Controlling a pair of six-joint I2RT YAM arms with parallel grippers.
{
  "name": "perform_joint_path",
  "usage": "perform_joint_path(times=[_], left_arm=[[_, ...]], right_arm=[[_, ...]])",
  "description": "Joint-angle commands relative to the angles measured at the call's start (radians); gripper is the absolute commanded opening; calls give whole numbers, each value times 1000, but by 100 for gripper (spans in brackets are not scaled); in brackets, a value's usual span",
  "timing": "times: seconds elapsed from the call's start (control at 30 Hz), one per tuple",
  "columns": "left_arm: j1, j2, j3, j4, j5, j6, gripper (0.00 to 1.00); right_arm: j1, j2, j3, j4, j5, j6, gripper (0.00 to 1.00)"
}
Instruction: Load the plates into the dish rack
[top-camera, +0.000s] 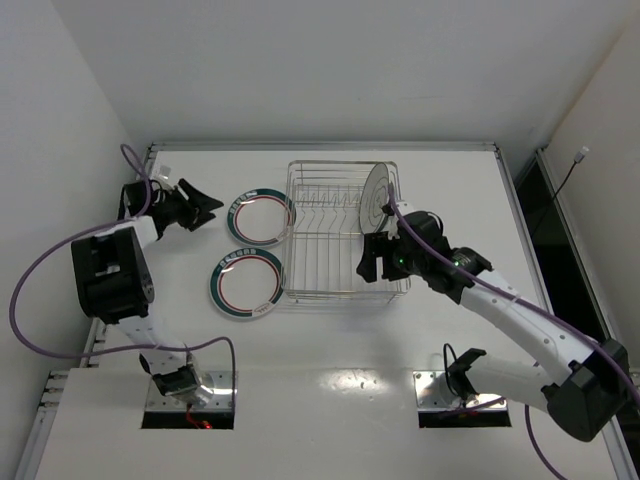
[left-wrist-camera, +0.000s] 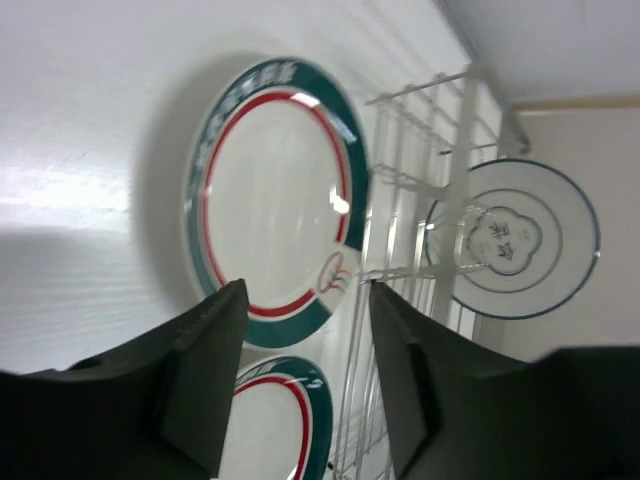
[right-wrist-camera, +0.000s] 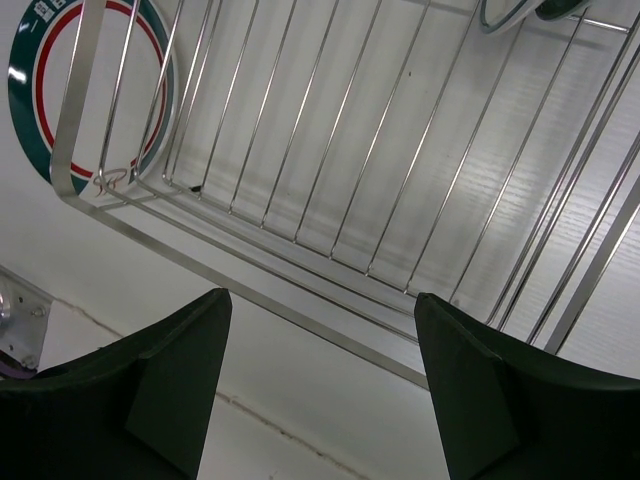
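Note:
I need to move my left gripper toward the far plate and go down onto its rim facing away from the rack (top-camera: 345, 232).
Two white plates with green rims and red rings lie flat on the table left of the dish rack (top-camera: 345, 232): a far plate (top-camera: 260, 215) (left-wrist-camera: 270, 190) and a near plate (top-camera: 247, 283) (left-wrist-camera: 278, 425). A whitish plate with thin blue rings (top-camera: 378, 196) (left-wrist-camera: 515, 240) stands upright at the rack's right end. My left gripper (top-camera: 212, 212) (left-wrist-camera: 305, 292) hovers left of the far plate, open, with nothing between its fingers. Over the rack's near right corner, my right gripper (top-camera: 375, 268) (right-wrist-camera: 320, 300) stands open and empty. The rack's floor wires (right-wrist-camera: 330, 150) fill the right wrist view.
White walls close the table at the back and both sides. The left arm's purple cable (top-camera: 40, 270) loops along the left edge. In the right wrist view a green-rimmed plate (right-wrist-camera: 40, 90) shows through the rack's wall.

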Motion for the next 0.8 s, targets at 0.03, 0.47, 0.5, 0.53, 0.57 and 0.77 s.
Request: perform_joint_path(times=[0.03, 0.47, 0.5, 0.53, 0.57, 0.77], left_arm=[[2, 97, 62, -245, -115, 141, 55], [-138, 244, 157, -356, -198, 216, 59], [-138, 244, 157, -345, -187, 216, 59], [-138, 253, 148, -334, -187, 216, 59], [-138, 253, 148, -334, -187, 216, 59], [-138, 304, 212, -334, -155, 207, 44]], right_arm=[[5, 13, 29, 51, -25, -9, 71], [-6, -15, -5, 71, -44, -18, 71], [-6, -15, -5, 71, -44, -18, 71], [-6, -15, -14, 80, -44, -18, 71], [-6, -15, -14, 80, -44, -18, 71], [-6, 4, -14, 80, -62, -28, 71]])
